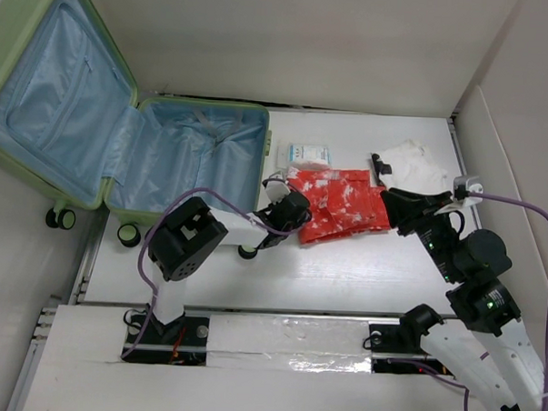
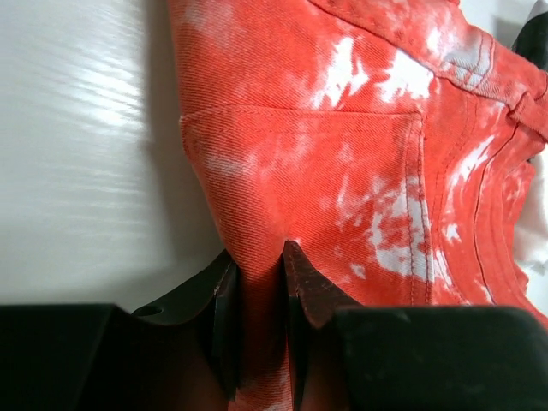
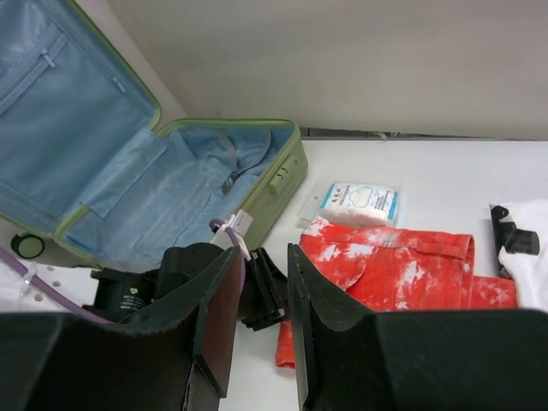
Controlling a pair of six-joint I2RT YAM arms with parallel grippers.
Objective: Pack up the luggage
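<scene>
The suitcase's open blue lining (image 1: 210,163) is to the left of my left gripper in the top view. So next I need to lift the shorts (image 1: 342,204) over the suitcase's green rim and let go of them inside.
The luggage (image 1: 180,170), a pale green suitcase with light blue lining, lies open at the back left with its lid leaning on the wall; it also shows in the right wrist view (image 3: 171,184). Red-and-white tie-dye shorts (image 1: 342,204) lie flat on the table to its right. My left gripper (image 1: 295,213) is shut on the shorts' left edge; in the left wrist view (image 2: 257,261) the red fabric (image 2: 342,171) is pinched between the jaws. My right gripper (image 1: 391,201) is open and empty, held up in the air away from the shorts, seen above the table in its own view (image 3: 265,257).
A small white-and-blue packet (image 1: 310,155) lies behind the shorts, next to the suitcase. A white cloth (image 1: 414,162) with a black piece (image 1: 378,162) on its edge lies at the back right. Walls enclose the table at the back and right.
</scene>
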